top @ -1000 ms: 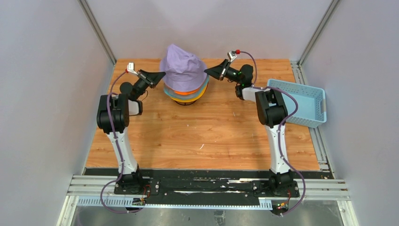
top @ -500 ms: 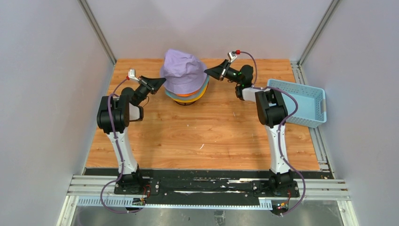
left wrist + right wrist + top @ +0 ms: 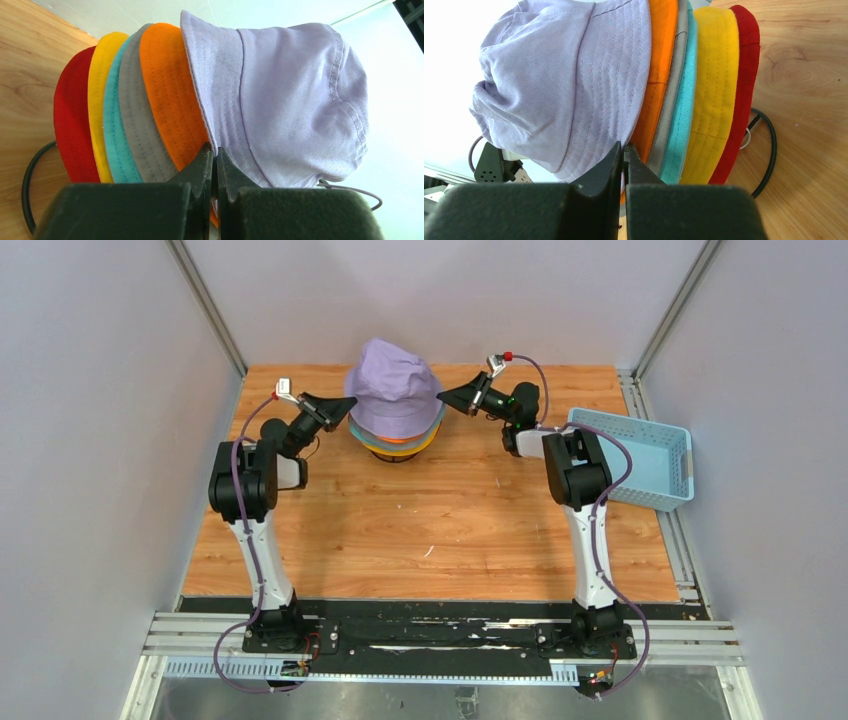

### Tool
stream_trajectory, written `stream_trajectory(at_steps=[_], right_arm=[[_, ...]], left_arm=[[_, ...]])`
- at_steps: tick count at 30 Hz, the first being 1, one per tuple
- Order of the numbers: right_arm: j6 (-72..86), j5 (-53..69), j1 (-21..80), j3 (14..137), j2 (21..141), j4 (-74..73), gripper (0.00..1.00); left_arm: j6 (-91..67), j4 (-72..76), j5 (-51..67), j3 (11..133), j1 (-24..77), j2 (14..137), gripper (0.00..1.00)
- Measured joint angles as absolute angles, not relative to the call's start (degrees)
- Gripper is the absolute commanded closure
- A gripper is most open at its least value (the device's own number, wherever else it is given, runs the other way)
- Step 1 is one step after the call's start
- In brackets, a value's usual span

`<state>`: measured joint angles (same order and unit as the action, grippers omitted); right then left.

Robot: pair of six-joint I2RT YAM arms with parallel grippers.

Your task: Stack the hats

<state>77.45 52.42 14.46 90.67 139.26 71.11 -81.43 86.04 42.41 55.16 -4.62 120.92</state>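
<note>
I will next move my left gripper outward and slightly toward the stack, then let go of the lavender hat's edge [image 3: 353,400] [image 3: 215,149]. A broad part of the orange hat's edge shows beside it.
Six hats are stacked on the stand at the table's back centre. The lavender hat [image 3: 392,390] is on top, over the orange [image 3: 170,95], grey [image 3: 140,125], teal [image 3: 117,140], yellow [image 3: 98,100] and red [image 3: 70,125] brims. My left gripper [image 3: 350,403] is shut on the lavender brim's left edge, seen in its wrist view [image 3: 215,152]. My right gripper [image 3: 443,397] is shut on the lavender brim's right edge, seen in its wrist view [image 3: 623,147]. The right wrist view shows the lavender crown [image 3: 559,80] and the red brim [image 3: 741,90] lowest.
The black wire stand's base ring [image 3: 769,150] lies on the wood under the stack. A light blue plastic basket [image 3: 640,455] sits at the table's right edge. Grey walls close in the back and sides.
Both grippers have kept hold of the lavender brim and shifted it slightly to the right over the stack; the left gripper dipped, then rose a little.
</note>
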Motion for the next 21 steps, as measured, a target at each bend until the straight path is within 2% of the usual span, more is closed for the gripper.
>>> stream_trajectory(at_steps=[10,21], right_arm=[[75.5,52.3,14.5,90.5,139.3,70.7,0.99],[75.0,52.2,14.5,89.6,139.3,70.7,0.99]], left_arm=[[-81.8,86.6,41.4,55.1,-4.3,125.4,1.00],[-82.1,86.5,41.4,55.3,-4.1,124.7,1.00]])
